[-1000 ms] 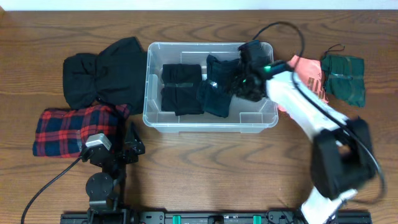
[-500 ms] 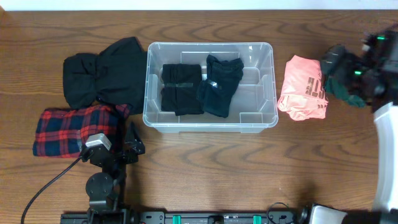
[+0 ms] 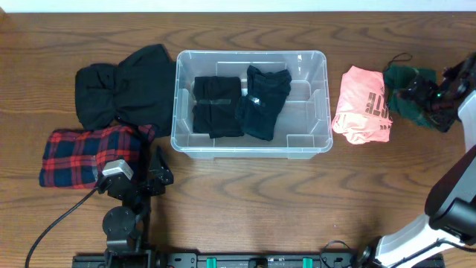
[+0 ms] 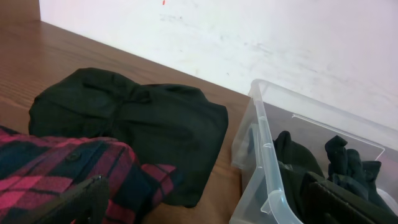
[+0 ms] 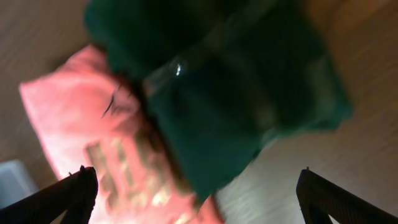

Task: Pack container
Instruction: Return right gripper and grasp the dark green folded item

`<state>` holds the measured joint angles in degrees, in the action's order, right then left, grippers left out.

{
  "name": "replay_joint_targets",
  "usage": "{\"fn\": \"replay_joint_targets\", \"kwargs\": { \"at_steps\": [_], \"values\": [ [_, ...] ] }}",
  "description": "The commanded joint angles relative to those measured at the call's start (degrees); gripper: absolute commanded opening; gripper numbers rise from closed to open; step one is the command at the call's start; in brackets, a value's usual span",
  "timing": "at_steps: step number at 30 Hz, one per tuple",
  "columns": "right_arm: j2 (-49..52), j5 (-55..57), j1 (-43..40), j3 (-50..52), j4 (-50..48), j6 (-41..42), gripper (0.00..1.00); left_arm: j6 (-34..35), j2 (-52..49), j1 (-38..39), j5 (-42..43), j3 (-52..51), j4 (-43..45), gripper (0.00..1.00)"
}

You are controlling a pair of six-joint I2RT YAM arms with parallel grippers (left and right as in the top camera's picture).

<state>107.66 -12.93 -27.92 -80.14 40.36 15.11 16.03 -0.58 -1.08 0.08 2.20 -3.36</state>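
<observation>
The dark green garment's edge away from the pink shirt borders bare table, so next I will lower my right gripper past that edge and slide in.
The container (image 3: 308, 141), a clear plastic tub, stands mid-table and holds a folded black garment (image 3: 216, 106) and a dark navy garment (image 3: 263, 103). It also shows in the left wrist view (image 4: 267, 155). A folded pink shirt (image 3: 362, 106) lies right of it, and a dark green garment (image 3: 407, 91) lies further right. My right gripper (image 3: 425, 100) hovers over the green garment, open and empty. In the right wrist view the green garment (image 5: 230, 87) and the pink shirt (image 5: 93, 143) lie below the spread jaws of that gripper (image 5: 199, 199). My left gripper (image 3: 158, 177) is open and empty, high by the front edge.
A black garment (image 3: 123, 88) and a red plaid shirt (image 3: 89, 152) lie left of the tub. Both show in the left wrist view, the black one (image 4: 137, 118) behind the plaid (image 4: 56, 168). A white wall rises behind the table.
My right arm left the tub's right end, swung far right and now hovers over the green garment. The navy garment stayed in the tub. The left arm has not moved.
</observation>
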Motion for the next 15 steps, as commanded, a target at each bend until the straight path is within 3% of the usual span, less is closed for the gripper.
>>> {"fn": "replay_joint_targets", "kwargs": {
  "at_steps": [1, 9, 15],
  "values": [
    [1.3, -1.0, -3.8, 0.0, -2.2, -3.9, 0.99, -0.8, 0.3, -0.3, 0.4, -1.9, -0.8, 0.98],
    [8.0, -3.1, -10.4, 0.0, -6.4, -4.9, 0.99, -0.8, 0.3, -0.3, 0.4, -1.9, -0.8, 0.98],
    [13.9, -10.0, -10.2, 0.0, -10.7, -3.9, 0.96, -0.8, 0.3, -0.3, 0.4, -1.9, -0.8, 0.98]
  ]
}}
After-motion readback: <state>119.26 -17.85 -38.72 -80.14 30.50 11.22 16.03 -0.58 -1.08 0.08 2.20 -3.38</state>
